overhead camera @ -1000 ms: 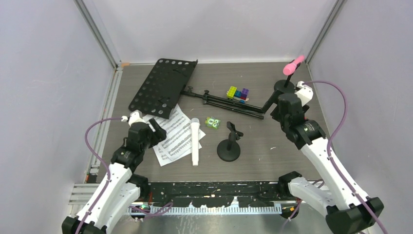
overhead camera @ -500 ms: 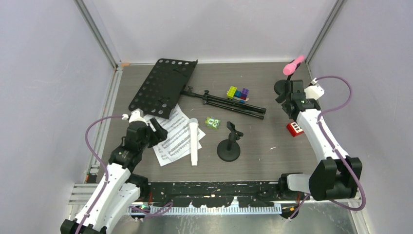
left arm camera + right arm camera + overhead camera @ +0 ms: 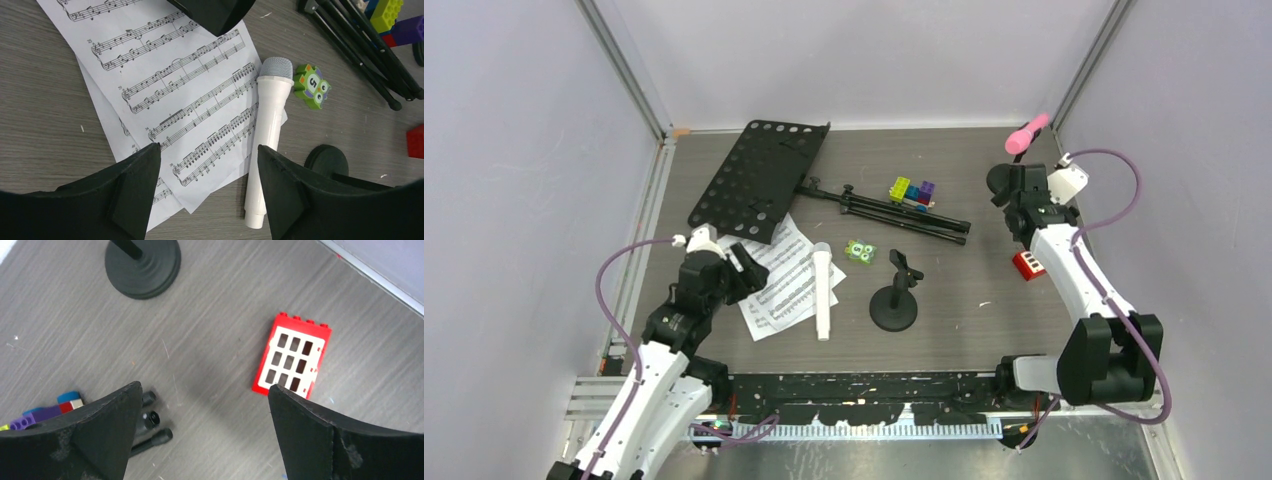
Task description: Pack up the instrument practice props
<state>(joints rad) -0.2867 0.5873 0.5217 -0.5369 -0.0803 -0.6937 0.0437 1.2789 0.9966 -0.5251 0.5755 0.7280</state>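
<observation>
Next, my right gripper moves outward and closes around the mic mount's stem [image 3: 1019, 157] [image 3: 128, 248], as that stem stands outward of my gripper, beneath the pink microphone.
The black perforated music desk [image 3: 759, 180] lies flat at the back left, its folded tripod legs [image 3: 894, 212] stretching right. White sheet-music pages [image 3: 784, 275] lie in front of it, with the white microphone [image 3: 823, 293] along their right edge. My left gripper [image 3: 746, 268] hovers open above the sheet-music pages [image 3: 190, 100], and the white microphone [image 3: 267, 140] lies by its right finger. An empty mic mount [image 3: 894, 300] stands mid-table. The pink microphone [image 3: 1027, 133] sits in the other mic mount [image 3: 1002, 178] at the back right. My right gripper [image 3: 1012, 200] hangs open over bare table [image 3: 203, 387], holding nothing.
Colourful toy blocks [image 3: 912, 191] lie behind the tripod legs and a green block [image 3: 860, 251] beside the white microphone's head. A red toy-block window [image 3: 1028, 263] lies under my right arm, near the right wall. Grey walls close in the table on three sides.
My right arm has swung back and to the right toward the pink microphone's mount, uncovering the red toy-block window. The left arm has barely shifted. Both grippers stay open.
</observation>
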